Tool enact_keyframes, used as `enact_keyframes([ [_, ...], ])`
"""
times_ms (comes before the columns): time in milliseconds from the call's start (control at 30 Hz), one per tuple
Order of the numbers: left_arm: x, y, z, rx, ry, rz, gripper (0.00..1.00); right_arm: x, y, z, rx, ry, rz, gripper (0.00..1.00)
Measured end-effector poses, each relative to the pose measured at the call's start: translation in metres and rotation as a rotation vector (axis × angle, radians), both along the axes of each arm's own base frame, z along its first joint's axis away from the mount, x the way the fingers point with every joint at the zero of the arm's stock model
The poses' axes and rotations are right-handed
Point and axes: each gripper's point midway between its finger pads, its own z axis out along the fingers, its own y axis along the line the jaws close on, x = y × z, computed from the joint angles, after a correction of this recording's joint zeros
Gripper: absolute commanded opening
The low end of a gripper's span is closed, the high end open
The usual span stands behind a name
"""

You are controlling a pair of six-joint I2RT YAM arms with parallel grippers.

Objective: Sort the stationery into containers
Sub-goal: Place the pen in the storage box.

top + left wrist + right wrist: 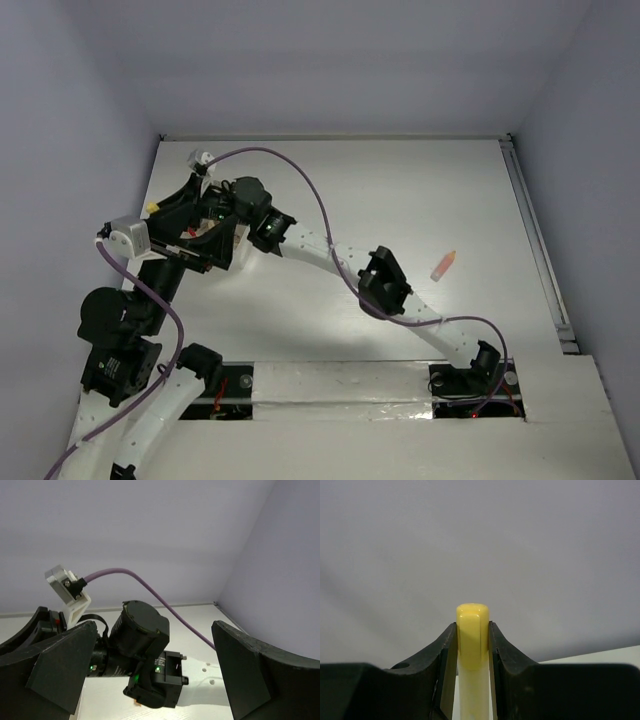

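Note:
I will move my left gripper's open fingers outward, tip them down and close on the marker's yellow cap [152, 207], as it is outward of them, sticking out of the right gripper.
My right gripper [472, 630] is shut on a marker with a yellow cap [472, 635] and a pale body, pointing at the left wall. In the top view this gripper [168, 206] reaches to the far left, and the yellow tip [152, 207] sticks out of it. My left gripper [155, 650] is wide open and empty, its dark fingers [60, 670] framing the right arm's wrist. In the top view it [205, 245] sits just below the right wrist. A small orange-pink pen [443, 265] lies on the table at the right. The divided box is hidden under the arms.
The right arm [330, 262] stretches across the table from its base [470, 372]. A purple cable [300, 180] loops above it. Something red [190, 232] shows between the two wrists. A metal rail [535, 240] runs along the table's right edge.

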Motion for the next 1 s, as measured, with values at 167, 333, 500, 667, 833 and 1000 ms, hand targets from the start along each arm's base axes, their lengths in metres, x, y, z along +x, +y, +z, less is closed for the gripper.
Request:
enact_keyframes([
  [167, 0.0, 0.001, 0.002, -0.003, -0.008, 0.001, 0.99, -0.003, 0.006, -0.011, 0.001, -0.009, -0.002, 0.0],
  [333, 0.003, 0.005, 0.004, -0.033, 0.052, 0.025, 0.99, -0.006, 0.0, -0.042, -0.072, 0.008, -0.005, 0.0],
  [500, 0.012, 0.016, 0.034, -0.085, 0.12, 0.097, 0.99, -0.018, -0.028, -0.049, -0.142, 0.004, -0.001, 0.0],
  [667, 0.011, 0.033, 0.048, -0.126, 0.162, 0.185, 0.97, -0.037, -0.069, -0.001, -0.084, -0.062, -0.005, 0.0],
  [833, 0.008, 0.042, 0.035, -0.157, 0.234, 0.23, 0.59, -0.056, -0.111, 0.053, 0.023, -0.138, -0.001, 0.0],
  [1000, 0.012, 0.036, 0.0, -0.159, 0.35, 0.221, 0.44, -0.066, -0.137, 0.054, 0.031, -0.163, 0.007, 0.0],
])
